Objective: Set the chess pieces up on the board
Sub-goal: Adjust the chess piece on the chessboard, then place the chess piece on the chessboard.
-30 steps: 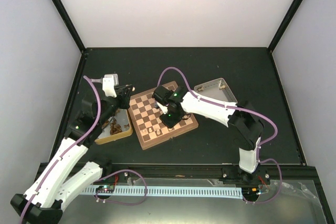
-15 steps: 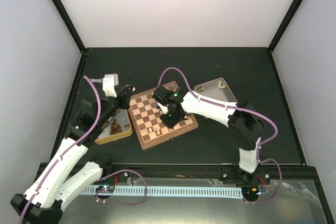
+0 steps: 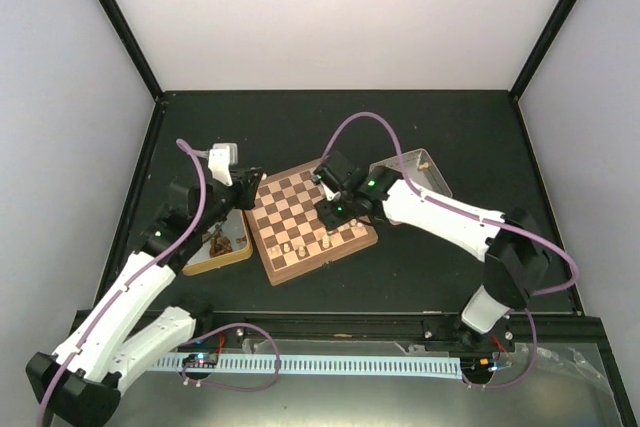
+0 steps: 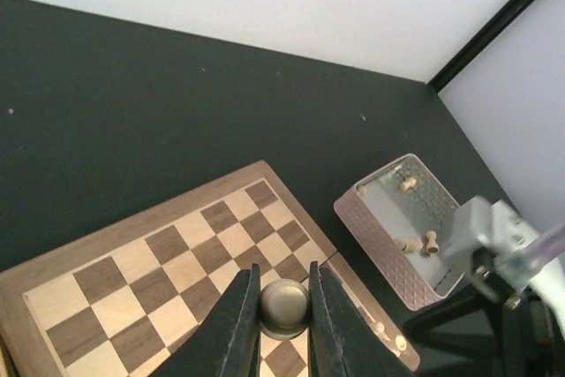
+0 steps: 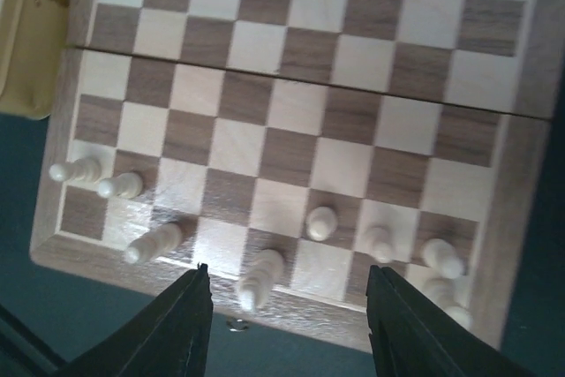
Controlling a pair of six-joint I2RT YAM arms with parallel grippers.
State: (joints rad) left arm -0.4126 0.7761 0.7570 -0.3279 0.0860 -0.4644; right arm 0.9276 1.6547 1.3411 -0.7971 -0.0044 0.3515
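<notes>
My left gripper goes down and toward the right in the top view next and releases its piece on the empty light square at the near side of the board's fold.
The board (image 3: 292,209) lies mid-table with several pale chess pieces (image 3: 300,245) along its near edge. In the right wrist view those pieces (image 5: 321,222) stand on the two nearest rows of the board (image 5: 300,86), and one tall piece (image 5: 260,278) leans over the rim. My right gripper (image 5: 287,306) hangs open above them, holding nothing. My left gripper (image 4: 283,282) is shut on a round-topped chess piece (image 4: 283,306) above the board (image 4: 159,262). From the top camera, the left gripper (image 3: 250,179) is at the board's far left corner and the right gripper (image 3: 333,212) is over its right half.
A plastic basket (image 3: 437,180) with a few pale pieces stands right of the board; it also shows in the left wrist view as the pinkish basket with a woven pattern (image 4: 380,227). A yellowish tray (image 3: 232,255) holding dark pieces sits left of the board. Black frame posts rise at the table's back corners.
My right gripper has opened and drawn back to the right, leaving a piece on the board. My left gripper has shifted right, over the board's corner, still shut on its piece.
</notes>
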